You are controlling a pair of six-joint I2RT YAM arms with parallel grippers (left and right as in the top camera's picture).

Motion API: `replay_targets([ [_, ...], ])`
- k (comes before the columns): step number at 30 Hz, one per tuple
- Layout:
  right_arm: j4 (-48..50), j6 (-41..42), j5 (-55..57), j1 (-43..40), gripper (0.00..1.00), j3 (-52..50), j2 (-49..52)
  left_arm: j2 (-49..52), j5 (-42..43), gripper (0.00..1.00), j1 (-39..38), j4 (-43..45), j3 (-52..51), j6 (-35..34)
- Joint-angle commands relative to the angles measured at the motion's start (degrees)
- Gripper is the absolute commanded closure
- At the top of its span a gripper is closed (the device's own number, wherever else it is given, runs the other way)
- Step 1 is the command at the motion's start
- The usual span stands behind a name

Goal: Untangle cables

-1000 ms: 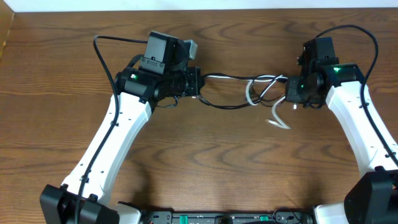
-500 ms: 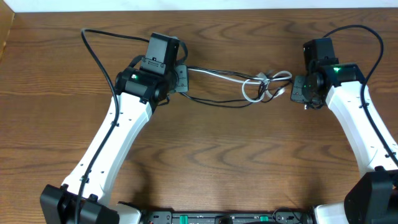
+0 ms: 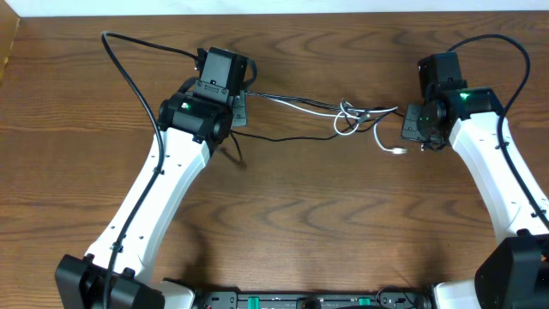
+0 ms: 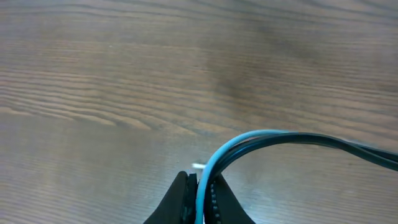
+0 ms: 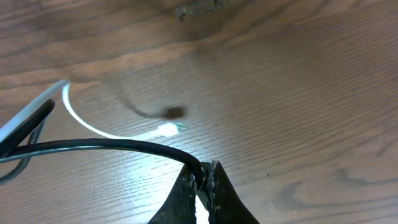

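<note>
The cables are stretched out between both grippers, so my left gripper should turn and move toward the tangle [image 3: 347, 116] to loosen them before it lets go of the white cable [image 3: 292, 101].
Between my two grippers a white cable [image 3: 292, 101] and a black cable [image 3: 287, 137] are stretched out, meeting in a small tangle [image 3: 347, 116] right of centre. At the left end, my left gripper [image 3: 241, 106] is shut on the white cable [image 4: 261, 135], and a black strand runs beside it. My right gripper [image 3: 411, 123] pinches the black cable [image 5: 112, 147] at its fingertips [image 5: 214, 171]. The white cable's loose plug end [image 3: 395, 150] hangs above the table just left of the right gripper, and its plug end [image 5: 166, 129] also shows in the right wrist view.
The wooden table [image 3: 292, 223] runs to a back edge along the top. A thick black arm wire [image 3: 129, 73] loops out left of the left arm, and another arm wire [image 3: 510, 51] arcs behind the right arm. Both arm bases sit at the front edge.
My left gripper has pulled left and back, drawing the cables taut. The tangle has shrunk to a tighter knot. The white loose end has swung up and dropped again near the right gripper.
</note>
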Motion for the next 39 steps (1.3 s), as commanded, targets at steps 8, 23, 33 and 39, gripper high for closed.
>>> replay_targets([
  [8, 2.25, -16.44, -30.75, -1.22, 0.48, 0.7, -0.68, -0.72, 30.82, 0.93, 0.96, -1.97, 0.48, 16.35],
  [23, 14.86, -8.15, -34.64, 4.48, 0.41, 0.61, 4.33, -0.72, 46.27, 0.92, 0.96, -3.23, 0.48, 18.32],
  [33, 22.47, -8.24, -36.0, 7.87, 0.52, 0.61, 16.46, -0.72, 46.27, 0.93, 0.96, -3.32, 0.48, 16.9],
  [39, 27.28, -8.2, -37.62, 9.7, 0.73, 0.61, 20.65, -0.72, 46.27, 0.93, 0.96, -3.32, 0.48, 16.9],
])
